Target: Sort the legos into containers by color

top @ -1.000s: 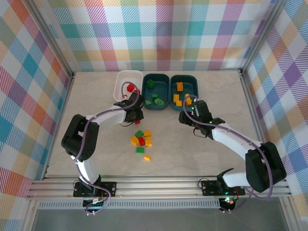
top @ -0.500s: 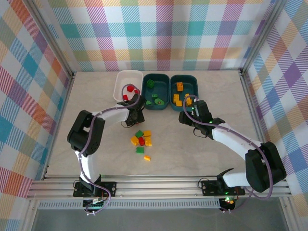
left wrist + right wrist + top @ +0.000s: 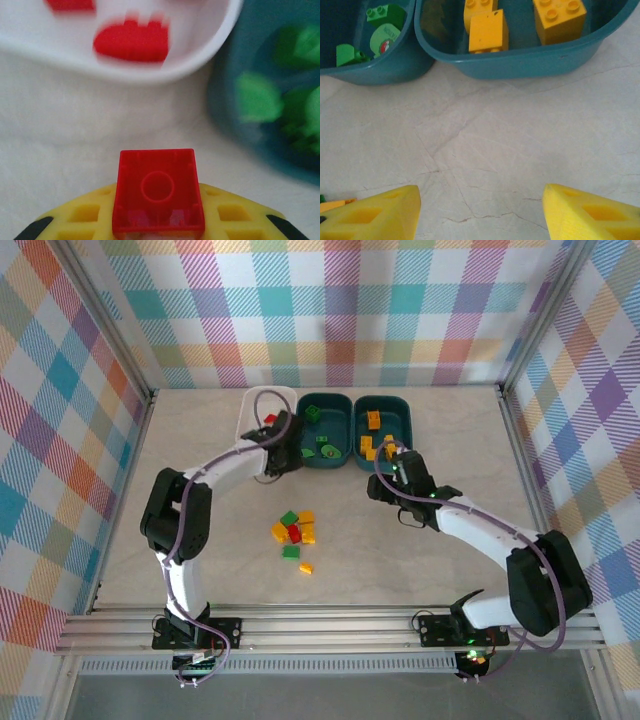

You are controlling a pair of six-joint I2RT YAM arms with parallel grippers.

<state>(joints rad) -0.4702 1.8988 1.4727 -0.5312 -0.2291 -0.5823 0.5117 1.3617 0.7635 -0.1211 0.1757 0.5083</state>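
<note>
I will carry the red brick with my left gripper away from my base over the white tub and release it inside.
My left gripper hovers at the near right edge of the white tub. In the left wrist view its yellow jaws are shut on a red brick, hollow underside facing the camera. Red bricks lie in the white tub just ahead. The middle teal tub holds green bricks. The right teal tub holds yellow bricks. My right gripper is open over bare table, just short of that tub.
A small pile of green, red and yellow bricks lies mid-table, with one orange brick nearer the front. The three tubs stand side by side at the back. Checked walls and metal rails close the table in.
My left gripper has lifted the red brick a little and moved it back toward the white tub's near edge. The right gripper has edged slightly to the left.
</note>
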